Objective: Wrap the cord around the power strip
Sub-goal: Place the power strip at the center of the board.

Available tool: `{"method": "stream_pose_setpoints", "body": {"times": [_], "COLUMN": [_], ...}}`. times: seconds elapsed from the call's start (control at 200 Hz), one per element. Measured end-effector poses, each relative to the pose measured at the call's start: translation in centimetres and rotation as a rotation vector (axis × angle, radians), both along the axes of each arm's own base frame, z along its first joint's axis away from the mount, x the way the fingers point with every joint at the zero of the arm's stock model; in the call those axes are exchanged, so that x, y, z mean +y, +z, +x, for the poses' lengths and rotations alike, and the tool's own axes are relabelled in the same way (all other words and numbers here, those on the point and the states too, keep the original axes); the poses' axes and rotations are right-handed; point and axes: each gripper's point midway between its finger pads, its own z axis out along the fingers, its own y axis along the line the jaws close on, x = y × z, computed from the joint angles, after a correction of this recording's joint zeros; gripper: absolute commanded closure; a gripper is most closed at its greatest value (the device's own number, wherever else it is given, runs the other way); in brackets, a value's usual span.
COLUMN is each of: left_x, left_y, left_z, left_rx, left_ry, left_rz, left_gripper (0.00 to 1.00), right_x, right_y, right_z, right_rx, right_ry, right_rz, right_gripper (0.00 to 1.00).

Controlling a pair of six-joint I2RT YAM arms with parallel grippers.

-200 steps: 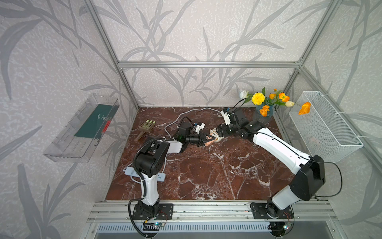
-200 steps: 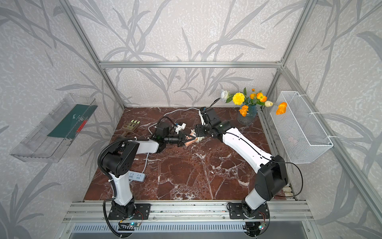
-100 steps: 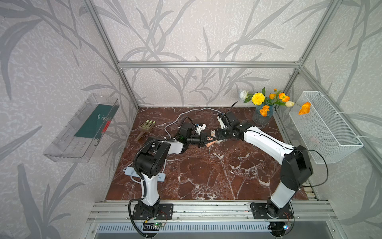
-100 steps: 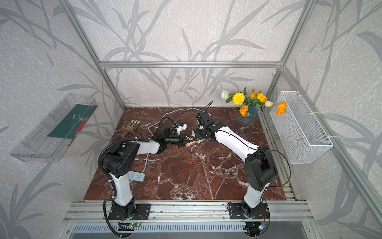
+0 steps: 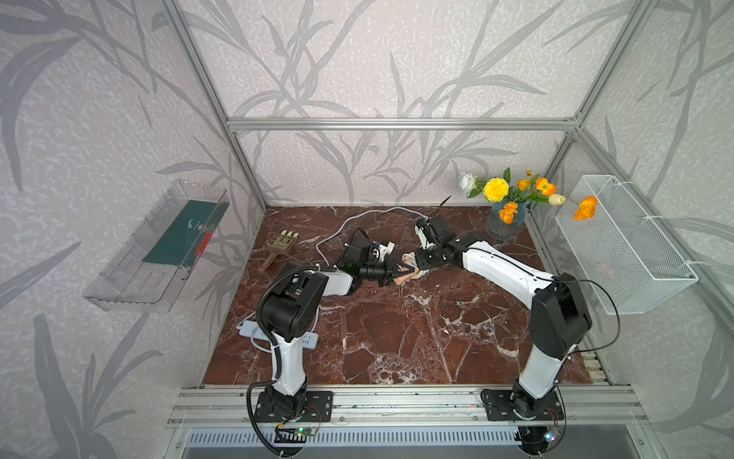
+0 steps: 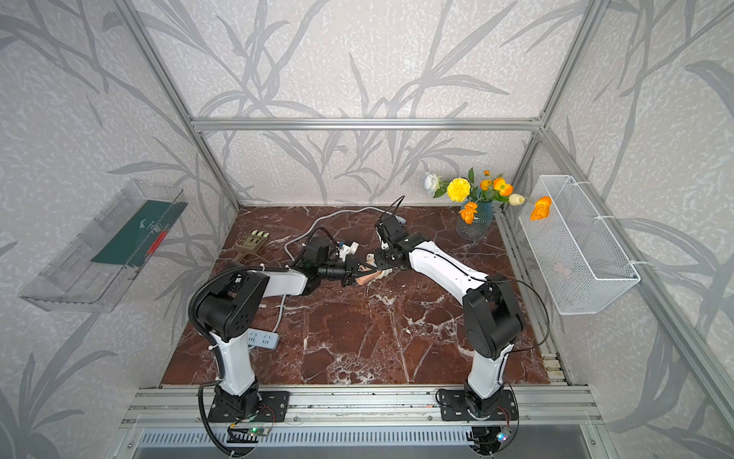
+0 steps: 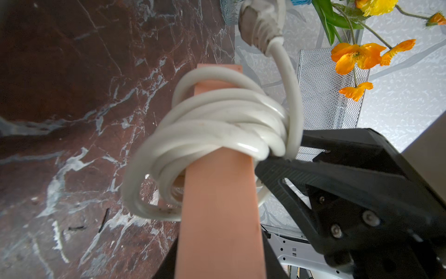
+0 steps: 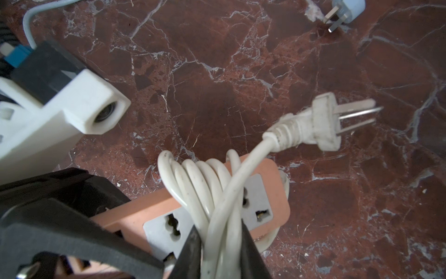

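My right gripper has clear marble floor below it on the basket's side, so it will move toward the wire basket and down to release the wound power strip.
The salmon power strip (image 5: 406, 275) (image 6: 367, 277) with a grey socket face (image 8: 259, 190) is held just above the marble floor near the middle. My left gripper (image 5: 391, 272) (image 7: 219, 265) is shut on one end of it (image 7: 217, 217). The white cord (image 7: 217, 120) (image 8: 205, 183) lies wound in several loops round the strip. Its plug (image 8: 321, 123) (image 7: 259, 26) sticks out free past the strip's end. My right gripper (image 5: 417, 265) (image 6: 379, 267) (image 8: 220, 253) comes from the other side, its black fingers (image 7: 313, 169) pressed on the cord strands over the socket face.
A second, pale blue power strip (image 5: 278, 336) lies front left behind my left arm's base. Its cord runs to the back wall and ends in a blue plug (image 8: 347, 9). A brush (image 5: 282, 242), a flower vase (image 5: 504, 222), a wire basket (image 5: 623, 246) and a clear wall shelf (image 5: 159, 246) line the edges.
My right gripper has come left to the strip and its fingers have closed onto the cord loops; its elbow swung inward. The left gripper kept its hold and place.
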Motion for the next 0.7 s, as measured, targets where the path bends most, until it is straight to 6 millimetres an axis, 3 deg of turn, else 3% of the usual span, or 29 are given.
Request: {"method": "stream_pose_setpoints", "body": {"times": [0.32,0.495,0.7], "left_x": [-0.8,-0.6,0.5], "left_y": [0.1,-0.1,0.5], "left_z": [-1.0,-2.2,-3.5], "left_rx": [-0.031,-0.035,-0.075], "left_ry": [-0.048,-0.080,-0.121], "left_rz": [0.000,0.040,0.101], "left_gripper": [0.48,0.41,0.37], "right_x": [-2.1,-2.8,-3.6], "right_y": [-1.0,-2.3,-2.2], "right_z": [-1.0,-1.8,-2.4], "right_rx": [0.017,0.051,0.044], "right_ry": [-0.023,-0.026,-0.033], "right_rz": [-0.028,-0.047,-0.064], "right_gripper": [1.00,1.00,1.00]}}
